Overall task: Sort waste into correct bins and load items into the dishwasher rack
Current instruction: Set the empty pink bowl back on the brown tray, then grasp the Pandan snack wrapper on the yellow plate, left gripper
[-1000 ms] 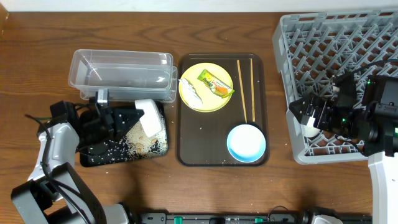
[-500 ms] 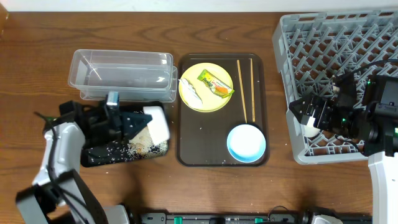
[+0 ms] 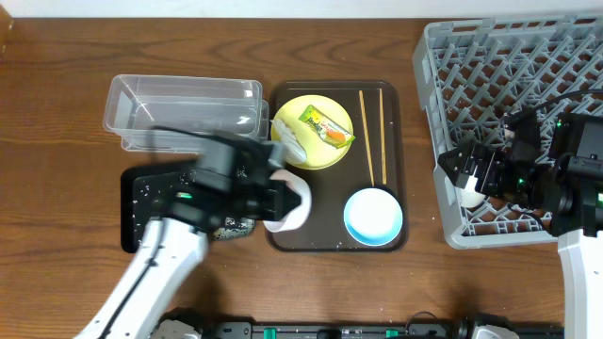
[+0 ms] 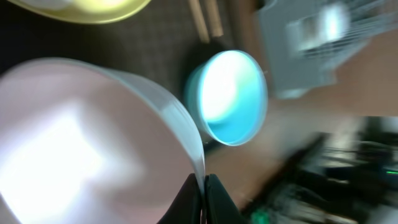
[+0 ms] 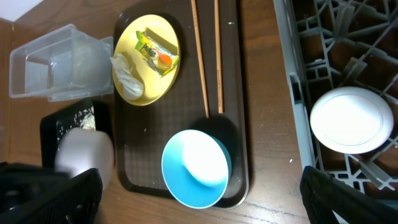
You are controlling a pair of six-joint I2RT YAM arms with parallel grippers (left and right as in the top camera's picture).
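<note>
My left gripper should lower the pink bowl onto the bare space of the tray next, beside the light blue bowl, and let go of the pink bowl's rim.
My left gripper (image 3: 273, 200) is shut on the rim of a small pink bowl (image 3: 288, 203), held over the left edge of the brown serving tray; in the left wrist view the bowl (image 4: 93, 137) is pinched between the fingers. The light blue bowl (image 3: 373, 216) (image 4: 229, 96), the two chopsticks (image 3: 368, 132) and the yellow plate (image 3: 313, 132) holding the wrapper (image 3: 326, 125) and the white scrap (image 3: 290, 139) sit on that tray. My right gripper (image 3: 474, 175) (image 5: 199, 198) is open over the grey rack (image 3: 509, 75), above a white round dish (image 5: 351, 119).
The brown serving tray (image 3: 396, 160) lies at the centre. The clear tub (image 3: 184, 108) stands at the back left. The black tray (image 3: 141, 202) in front of it holds rice crumbs (image 5: 81, 115) and is partly hidden by my left arm.
My left arm has swung right from the black tray, carrying the pink bowl to the brown tray's left edge. The right arm has not moved.
</note>
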